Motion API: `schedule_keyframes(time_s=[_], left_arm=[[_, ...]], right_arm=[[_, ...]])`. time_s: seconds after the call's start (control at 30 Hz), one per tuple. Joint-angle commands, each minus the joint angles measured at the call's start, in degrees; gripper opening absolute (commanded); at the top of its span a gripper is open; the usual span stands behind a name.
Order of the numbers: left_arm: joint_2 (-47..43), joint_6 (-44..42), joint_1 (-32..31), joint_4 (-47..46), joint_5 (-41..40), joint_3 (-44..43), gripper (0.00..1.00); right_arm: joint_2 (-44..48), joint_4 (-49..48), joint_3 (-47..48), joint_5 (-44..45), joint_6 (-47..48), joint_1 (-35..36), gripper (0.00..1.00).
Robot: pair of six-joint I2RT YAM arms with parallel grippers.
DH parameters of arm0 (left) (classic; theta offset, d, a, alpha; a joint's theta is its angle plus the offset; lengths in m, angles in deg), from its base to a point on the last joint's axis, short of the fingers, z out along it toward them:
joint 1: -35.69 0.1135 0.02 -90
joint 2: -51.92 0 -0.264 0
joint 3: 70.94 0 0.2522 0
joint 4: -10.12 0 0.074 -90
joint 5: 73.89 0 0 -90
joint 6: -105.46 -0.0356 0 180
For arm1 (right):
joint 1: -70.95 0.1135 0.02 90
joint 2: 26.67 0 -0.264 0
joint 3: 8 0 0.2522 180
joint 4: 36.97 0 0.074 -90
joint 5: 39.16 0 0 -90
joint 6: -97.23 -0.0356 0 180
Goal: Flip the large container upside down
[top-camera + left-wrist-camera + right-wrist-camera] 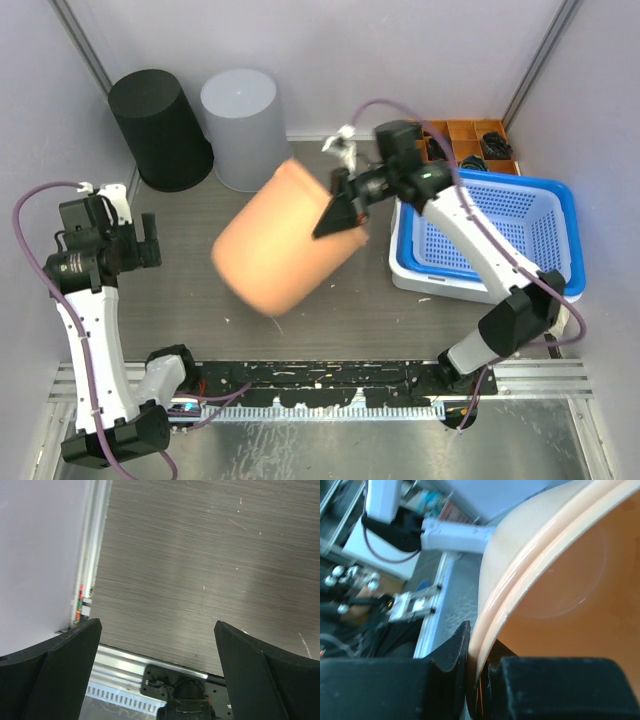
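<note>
My right gripper lowers to its left in the top view next, turning the container's rim down onto the bare tabletop. It then releases, because bare tabletop lies below it there.
A large orange container (280, 240) hangs tilted above the table's middle, its closed base toward the lower left and its rim toward the upper right. My right gripper (338, 213) is shut on its rim. In the right wrist view the rim (520, 595) runs between the two black fingers (451, 652), one outside the wall and one inside. My left gripper (148, 243) is open and empty at the far left, well apart from the container. In the left wrist view its spread fingers (60, 665) frame bare table.
A black container (160, 130) and a grey container (243, 128) stand upside down at the back left. A blue and white basket (550, 235) sits at the right, with an orange parts tray (470, 135) behind it. A metal rail (330, 385) runs along the near edge.
</note>
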Motion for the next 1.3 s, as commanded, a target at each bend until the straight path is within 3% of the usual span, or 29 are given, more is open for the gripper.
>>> schedule_keyframes(time_s=[0.0,0.07,0.1,0.17,0.2,0.23,0.27,0.63,0.83,1.03,1.27], left_arm=[[-0.17,5.47,0.56,-4.05,2.81,2.66,0.99],[-0.32,5.64,1.70,-4.35,3.85,2.90,0.99],[-0.23,5.21,2.79,-4.30,3.93,2.59,0.99],[0.09,4.00,3.23,-3.88,2.77,1.43,0.99],[0.39,3.48,3.29,-3.60,2.07,0.59,0.99],[0.61,3.01,3.30,-3.19,1.54,-0.42,0.99],[0.93,2.61,3.30,-2.69,1.17,-1.41,0.99],[0.77,0.94,3.43,-0.35,-0.85,-5.41,0.99],[0.78,-0.74,3.41,-1.19,-2.70,-3.91,0.99],[0.62,-1.49,3.42,-2.30,-2.84,-2.50,0.99],[1.06,-0.82,3.45,-4.01,-2.07,0.08,0.99]], right_arm=[[0.09,-20.50,-3.23,-2.97,-9.05,13.38,0.01],[-0.77,-40.16,-8.54,-1.33,-23.27,15.59,0.01],[-1.09,-54.92,-14.45,0.74,-38.11,15.49,0.01],[-4.96,-102.25,-25.09,8.91,-75.79,11.84,0.01],[-8.47,-122.53,-27.99,14.57,-90.07,9.78,0.01],[-13.21,-132.46,-28.06,19.06,-100.14,8.53,0.01],[-17.36,-135.57,-26.70,20.92,-104.98,8.24,0.01],[-39.57,-136.13,-23.00,33.05,-114.02,10.05,0.01],[-48.53,-136.12,-16.46,34.75,-114.75,12.91,0.01],[-55.09,-136.09,-15.31,34.72,-112.01,9.90,0.03],[-55.77,-133.59,-15.35,30.12,-106.16,7.30,0.24]])
